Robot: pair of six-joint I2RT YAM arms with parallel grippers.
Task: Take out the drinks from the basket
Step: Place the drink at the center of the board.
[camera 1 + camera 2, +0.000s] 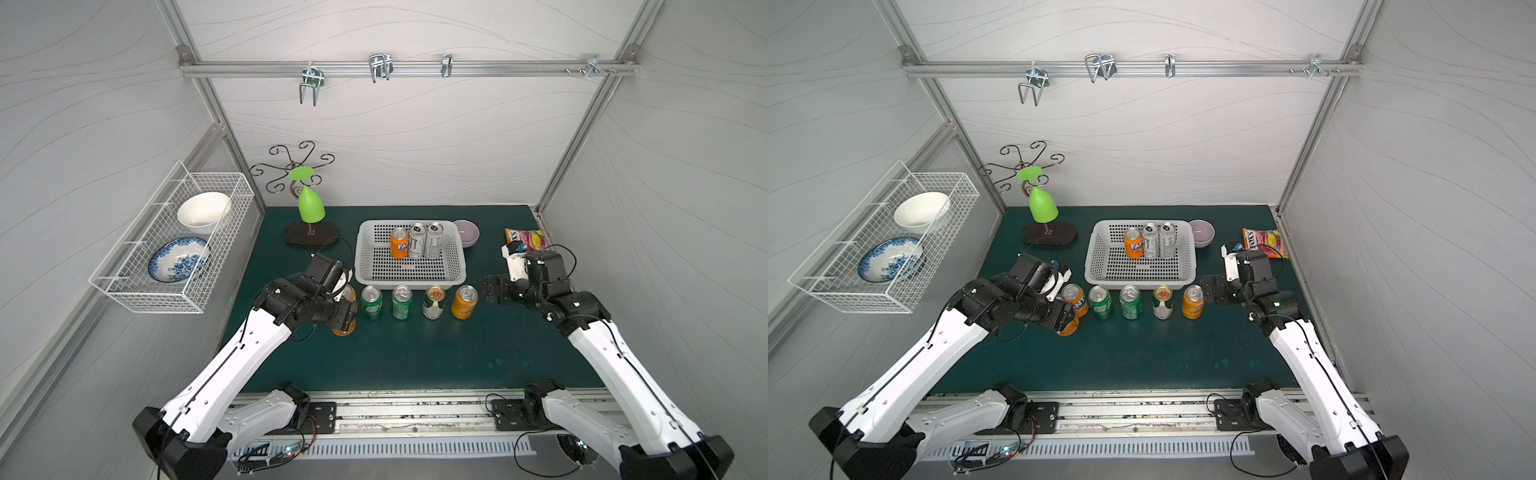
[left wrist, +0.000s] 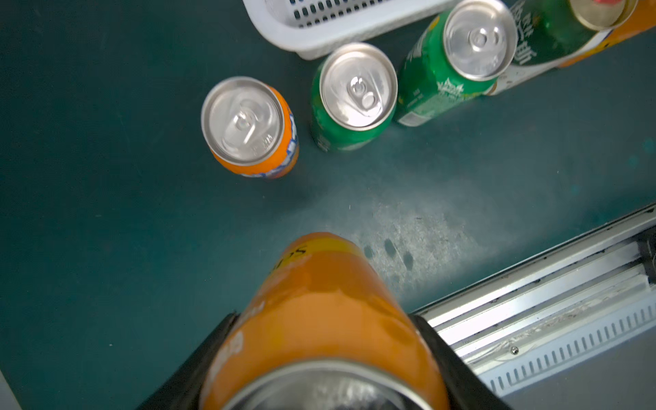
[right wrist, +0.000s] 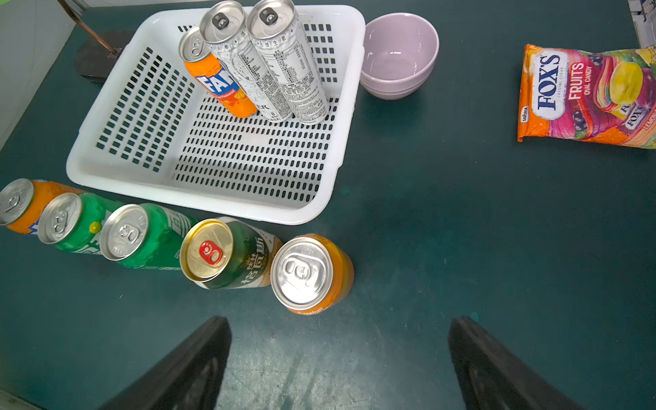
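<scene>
My left gripper will next move down and release the orange can upright. The bare mat nearer than the cans at the end of the row is open below the gripper.
The white basket holds an orange can and two slim silver cans, all upright at its far side. In front of it on the mat stands a row: an orange can beside my left arm, two green cans, a gold-topped green-white can and an orange can. My left gripper is shut on another orange can, just nearer than the row's left end. My right gripper stands open and empty right of the row.
A purple bowl sits right of the basket, and a candy bag lies at the far right. A green glass hangs on a stand at the back left. A wire rack with bowls is on the left wall.
</scene>
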